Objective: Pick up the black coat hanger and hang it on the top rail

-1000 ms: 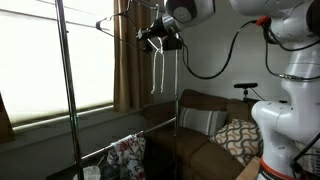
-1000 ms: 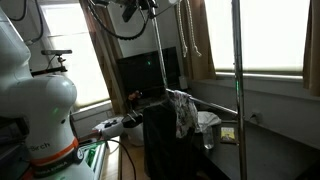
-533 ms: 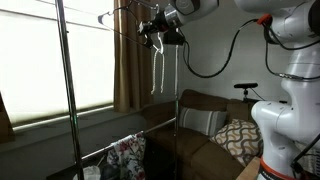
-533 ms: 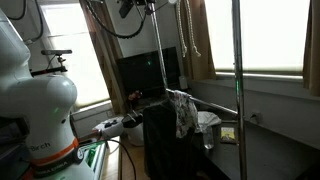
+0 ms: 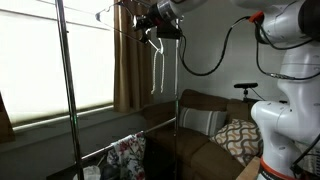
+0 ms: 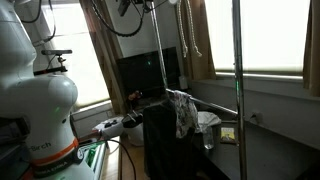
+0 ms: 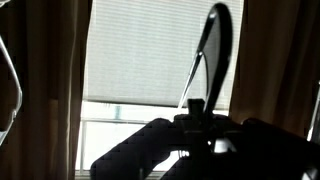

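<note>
I should keep my gripper high and move it away from my base, farther over the rack, to let go of the black coat hanger.
My gripper (image 5: 155, 27) is high up by the curtain, near the top edge in both exterior views (image 6: 134, 7). It is shut on the black coat hanger (image 5: 118, 22), whose thin bars reach left from the jaws in front of the window. In the wrist view the gripper (image 7: 197, 126) is a dark silhouette, and a black part of the hanger (image 7: 212, 45) rises from between the jaws. The top rail is mostly out of view above the frames. The rack's vertical poles (image 5: 66, 90) (image 6: 237, 80) and lower crossbar show.
A white loop (image 5: 157, 70) hangs just under the gripper. The lower crossbar carries a floral cloth (image 5: 127, 155) (image 6: 180, 110). Brown curtains (image 5: 127, 70) flank the window. A sofa with cushions (image 5: 215, 125) stands behind the rack, and the arm's white base (image 6: 40, 110) beside it.
My gripper has risen with the hanger and shifted slightly left, and now sits closer to the top edge of both exterior views. Nothing else has moved.
</note>
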